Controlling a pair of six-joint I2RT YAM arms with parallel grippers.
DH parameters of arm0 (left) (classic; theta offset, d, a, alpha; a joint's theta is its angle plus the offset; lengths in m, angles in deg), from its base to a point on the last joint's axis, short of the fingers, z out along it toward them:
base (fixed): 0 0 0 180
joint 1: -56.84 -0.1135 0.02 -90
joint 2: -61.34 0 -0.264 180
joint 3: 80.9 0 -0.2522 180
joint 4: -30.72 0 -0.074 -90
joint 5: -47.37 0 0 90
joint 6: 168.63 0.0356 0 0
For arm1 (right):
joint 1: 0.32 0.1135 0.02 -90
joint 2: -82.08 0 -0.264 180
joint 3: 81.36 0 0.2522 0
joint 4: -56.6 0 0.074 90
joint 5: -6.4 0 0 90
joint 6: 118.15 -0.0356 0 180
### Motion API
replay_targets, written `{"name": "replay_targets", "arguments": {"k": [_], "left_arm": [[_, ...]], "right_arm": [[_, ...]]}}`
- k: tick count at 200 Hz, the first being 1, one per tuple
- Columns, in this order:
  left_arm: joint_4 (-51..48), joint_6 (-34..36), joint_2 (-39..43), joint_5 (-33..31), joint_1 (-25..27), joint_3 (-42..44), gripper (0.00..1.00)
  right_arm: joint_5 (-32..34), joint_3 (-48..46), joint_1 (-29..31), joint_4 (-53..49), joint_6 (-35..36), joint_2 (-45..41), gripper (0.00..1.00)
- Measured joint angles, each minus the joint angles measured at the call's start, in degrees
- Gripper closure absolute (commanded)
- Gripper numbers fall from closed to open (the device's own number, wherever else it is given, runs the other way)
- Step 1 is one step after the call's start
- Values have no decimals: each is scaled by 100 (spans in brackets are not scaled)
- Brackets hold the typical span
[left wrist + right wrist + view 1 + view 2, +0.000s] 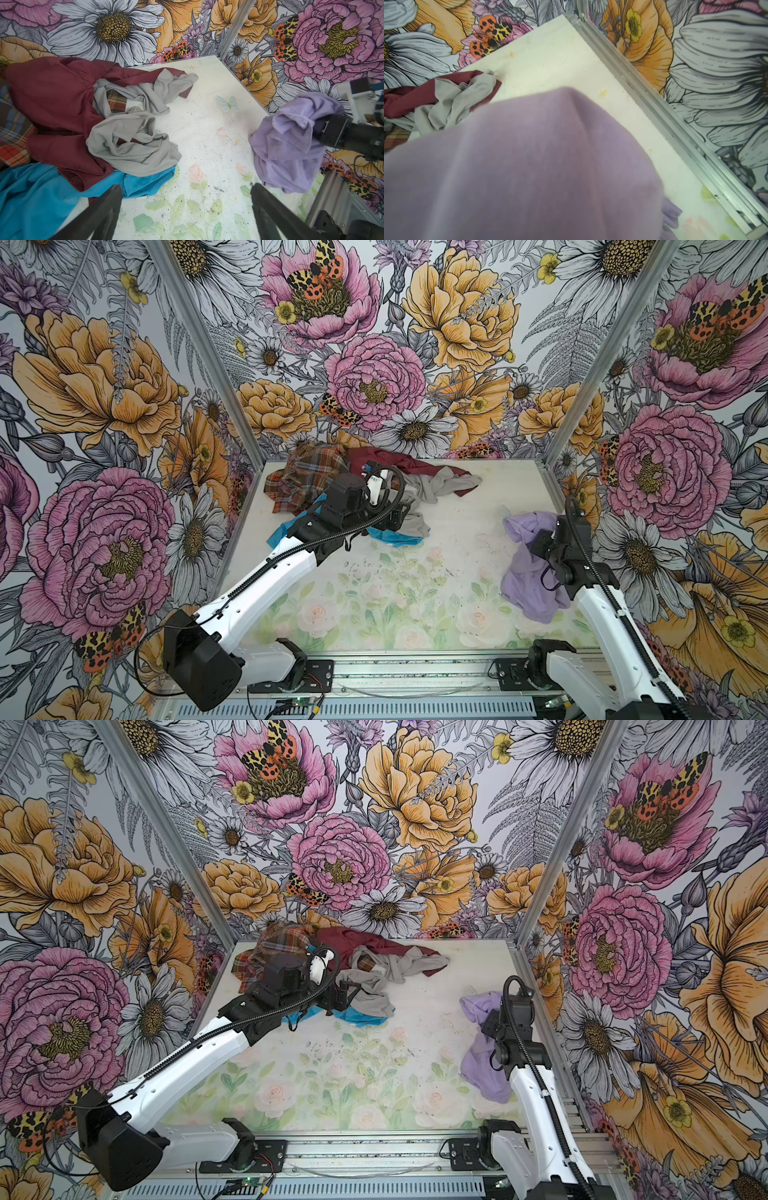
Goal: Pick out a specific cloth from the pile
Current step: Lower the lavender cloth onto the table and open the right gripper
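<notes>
I will lower my right gripper to the tabletop beside the lilac cloth's lower folds and let the cloth go, as that place is below the raised gripper.
The lilac cloth [525, 572] hangs bunched at the right side of the table, draped over my right gripper [535, 537], which is shut on it. Its lower folds rest on the table. In the right wrist view the cloth [529, 166] hides the jaws entirely. The pile [332, 489] lies at the back left: a plaid garment [305, 477], a maroon one [386, 464], a light grey one [440, 485] and a bright blue one [392, 537]. My left gripper [186, 187] stands open and empty at the pile's near edge, over bare table beside the blue cloth [145, 182].
Flowered walls with metal posts [582, 406] close the table on the back, left and right. The lilac cloth hangs close to the right wall rail [654, 116]. Bare floral tabletop [395, 593] lies between the pile and the lilac cloth.
</notes>
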Motion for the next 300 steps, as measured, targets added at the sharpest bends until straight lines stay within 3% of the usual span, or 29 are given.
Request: {"name": "replay_targets", "arguments": {"k": [67,183,209,230,264,300], "left_arm": [[262,-306,11,168,-866,144,5],[442,-479,68,199,-1023,223,6],[496,-483,81,199,-1047,267,6],[492,-514,81,199,-1060,289,6],[518,-522,81,199,-1060,308,6],[555,-520,81,195,-1060,308,6]], "right_arm": [[-162,-251,-48,-48,-234,966,100],[-385,726,-295,-422,380,3407,100],[-470,831,-337,-498,496,3504,77],[-516,868,-348,-498,577,3569,71],[-511,922,-348,-498,662,3615,47],[-511,986,-348,-610,680,3488,29]]}}
